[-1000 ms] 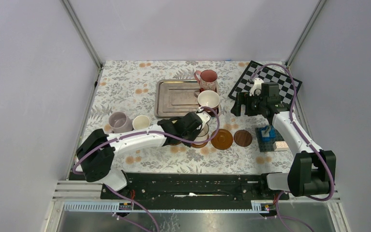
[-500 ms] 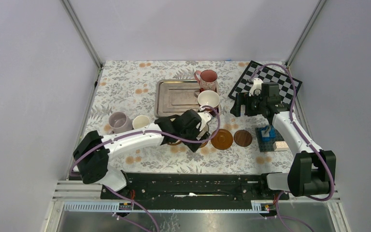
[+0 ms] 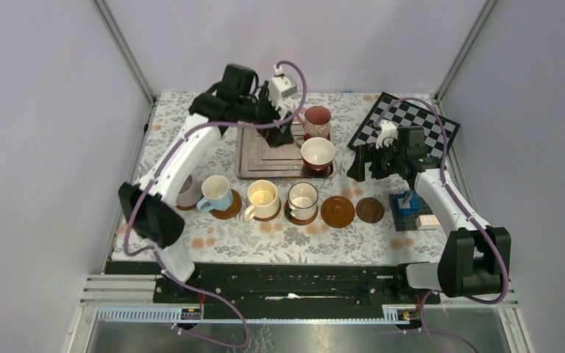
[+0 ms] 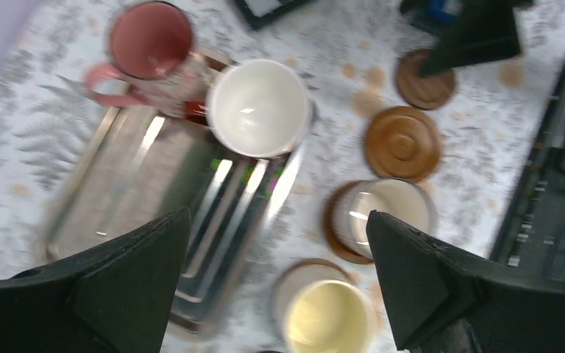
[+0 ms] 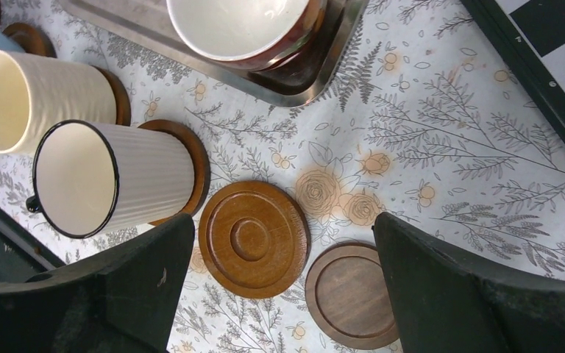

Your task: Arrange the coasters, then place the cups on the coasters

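The pink cup's handle juts out uncovered, so my left gripper will next move down and to its right in the top view onto that handle.
Three cups stand on coasters in a near row: light blue [image 3: 215, 193], cream [image 3: 263, 198] and white [image 3: 303, 200]. A lilac-grey cup [image 3: 186, 193] sits at the row's left, partly behind my left arm. To the right lie a bare brown coaster [image 3: 338, 211] and a darker one [image 3: 370, 209]. The pink cup [image 3: 318, 120] and the dark red cup [image 3: 318, 154] stand at the tray's [image 3: 261, 158] right end. My left gripper [image 3: 283, 134] hovers open and empty high over the tray. My right gripper [image 5: 283, 220] hangs open and empty above the two bare coasters [image 5: 252, 239].
A chessboard [image 3: 404, 125] lies at the back right. Blue toy bricks [image 3: 406, 202] and a pale brick [image 3: 428, 220] sit under my right forearm. The frame posts and grey walls close in the table on three sides.
My left gripper opened, left the white cup on its coaster, and rose away to the far side over the tray. The right arm has hardly moved.
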Tool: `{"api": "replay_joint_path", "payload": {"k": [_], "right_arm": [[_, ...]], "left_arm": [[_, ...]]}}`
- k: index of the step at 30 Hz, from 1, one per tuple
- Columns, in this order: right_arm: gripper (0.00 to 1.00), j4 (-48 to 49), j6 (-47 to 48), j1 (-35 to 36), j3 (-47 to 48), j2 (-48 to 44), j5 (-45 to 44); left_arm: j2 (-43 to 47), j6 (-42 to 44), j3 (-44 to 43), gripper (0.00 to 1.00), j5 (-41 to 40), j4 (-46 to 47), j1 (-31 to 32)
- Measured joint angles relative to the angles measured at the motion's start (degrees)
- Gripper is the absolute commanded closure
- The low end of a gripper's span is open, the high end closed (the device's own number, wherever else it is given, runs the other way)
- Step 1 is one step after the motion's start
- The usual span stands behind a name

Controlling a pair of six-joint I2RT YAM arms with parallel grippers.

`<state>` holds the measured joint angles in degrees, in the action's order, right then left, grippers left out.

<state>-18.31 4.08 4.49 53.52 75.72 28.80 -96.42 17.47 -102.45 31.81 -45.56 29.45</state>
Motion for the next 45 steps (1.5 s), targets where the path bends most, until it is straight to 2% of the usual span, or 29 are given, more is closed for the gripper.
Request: {"api": "replay_joint_path", "payload": {"k": [4, 7, 14, 17, 26, 31, 37, 45], "right_arm": [[0.02, -0.3, 0.9, 0.0, 0.0, 0.2, 1.6], [0.02, -0.5, 1.4, 0.0, 0.0, 0.2, 2.3], [0.02, -0.5, 1.7, 0.0, 0.0, 0.2, 2.4], [0.02, -0.5, 1.9, 0.0, 0.0, 0.2, 2.4], [0.02, -0.5, 2.3, 0.0, 0.0, 0.2, 2.4], [0.02, -0.5, 2.4, 0.0, 0.0, 0.3, 2.4], [0.02, -0.5, 2.7, 0.0, -0.1, 0.3, 2.3], [0.02, -0.5, 3.2, 0.0, -0.6, 0.3, 2.3]], "left_arm": [[-10.2, 9.1, -11.8, 0.01, 3.5, -2.9, -5.9], [-17.3, 16.9, -16.9, 0.02, 4.5, -5.0, -8.1], [-31.6, 32.5, -26.7, 0.05, 4.5, -6.1, -8.2], [-34.8, 36.4, -27.3, 0.05, 4.4, -4.4, -8.0], [-38.3, 40.0, -24.9, 0.05, 4.0, 9.1, -7.8], [-41.7, 40.2, -27.0, 0.05, 3.4, 15.2, -7.6], [-45.7, 42.3, -27.6, 0.08, 2.4, 17.2, -6.9], [-48.4, 43.8, -28.5, 0.07, 1.4, 19.2, -5.6]]}}
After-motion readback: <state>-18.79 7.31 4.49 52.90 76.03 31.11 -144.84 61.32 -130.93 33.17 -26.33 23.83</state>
